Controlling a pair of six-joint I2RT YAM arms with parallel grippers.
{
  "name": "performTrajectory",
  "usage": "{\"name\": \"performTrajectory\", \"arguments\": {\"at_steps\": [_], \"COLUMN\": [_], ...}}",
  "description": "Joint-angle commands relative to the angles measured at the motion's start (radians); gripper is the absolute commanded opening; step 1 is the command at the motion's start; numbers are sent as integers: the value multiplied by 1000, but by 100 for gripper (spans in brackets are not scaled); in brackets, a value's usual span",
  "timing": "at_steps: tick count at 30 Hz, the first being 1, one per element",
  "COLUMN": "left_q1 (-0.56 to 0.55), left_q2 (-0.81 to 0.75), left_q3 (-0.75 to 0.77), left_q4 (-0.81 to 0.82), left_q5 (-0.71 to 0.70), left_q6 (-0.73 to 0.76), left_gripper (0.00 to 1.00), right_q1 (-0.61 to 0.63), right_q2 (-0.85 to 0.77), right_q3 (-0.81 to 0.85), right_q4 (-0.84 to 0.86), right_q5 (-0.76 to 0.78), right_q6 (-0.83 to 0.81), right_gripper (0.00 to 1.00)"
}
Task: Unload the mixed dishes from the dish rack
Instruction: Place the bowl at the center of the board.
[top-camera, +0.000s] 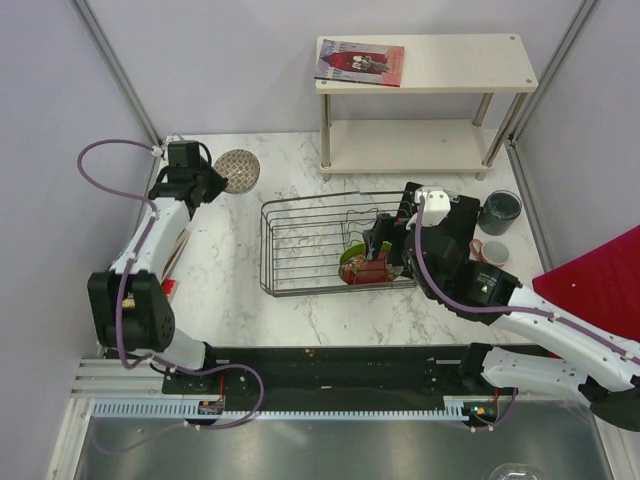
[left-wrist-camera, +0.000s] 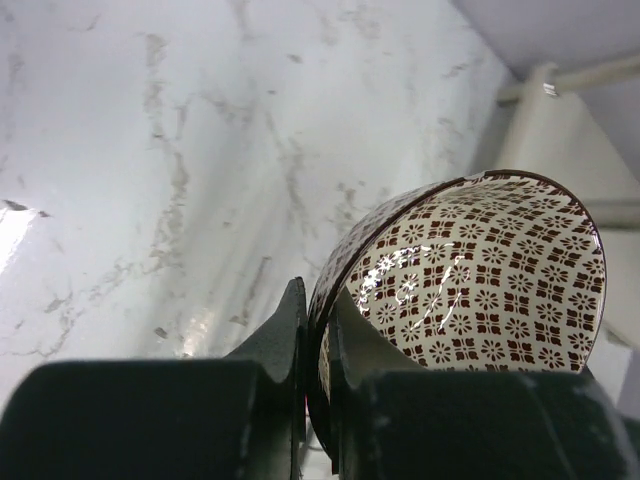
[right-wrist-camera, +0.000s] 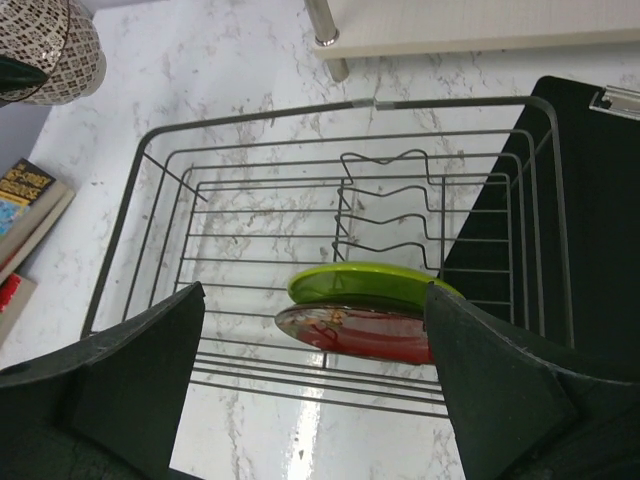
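Next, I need to lower the tilted grey-beige patterned bowl onto the table beside the rack with my left gripper and release the bowl's rim.
The dish rack (top-camera: 310, 245) stands mid-table and shows in the right wrist view (right-wrist-camera: 250, 200). In its right end the lime-green plate (top-camera: 352, 254) (right-wrist-camera: 375, 282) leans over the red patterned dish (top-camera: 368, 270) (right-wrist-camera: 360, 332). My right gripper (top-camera: 385, 250) (right-wrist-camera: 315, 385) hangs open above them, one finger on each side, touching neither. My left gripper (top-camera: 213, 181) (left-wrist-camera: 318, 335) is shut on the rim of the grey-beige patterned bowl (top-camera: 238, 170) (left-wrist-camera: 480, 270) (right-wrist-camera: 55, 50), held tilted at the far left. The dark cup (top-camera: 499, 212) and pink cup (top-camera: 489, 250) stand on the table to the right.
A two-tier white shelf (top-camera: 425, 100) stands behind the rack with a book (top-camera: 360, 61) on top. A black flat board (top-camera: 452, 222) (right-wrist-camera: 590, 200) lies by the rack's right side. Books (top-camera: 172, 255) (right-wrist-camera: 25, 205) lie at the left edge. A red cloth (top-camera: 595, 285) is at the right.
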Motion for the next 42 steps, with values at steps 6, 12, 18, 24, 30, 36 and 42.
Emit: {"name": "performTrajectory", "arguments": {"at_steps": [6,12,18,24,30,36,42], "left_q1": [112,129,134,135,154,158,167], "left_q2": [310,471,592,628,663,658,634], "left_q3": [54,185,376,382,375,353,352], "left_q4": [211,167,38,-5,-39,-43,-65], "left_q5": [24,13,-16,-37,-77,-126,-99], "left_q6": [-72,-63,-24,5,40,62,75], "left_gripper": [2,2,2,2,2,2,51], "right_q1": [4,2,4,4,4,4,4], "right_q2": [-115,-118,-86,-62,-72,-92,-88], "right_q3": [-88,-81,-84,-82,-82,-81,-81], "right_q4": [12,-9,-8,-3,-3,-11,-15], "right_q5": [-13,-5,-5,-5,-4,-7,-8], "right_q6": [-17,-36,-28,-31,-40,-31,-33], "right_gripper": [96,96,96,96,96,96,96]}}
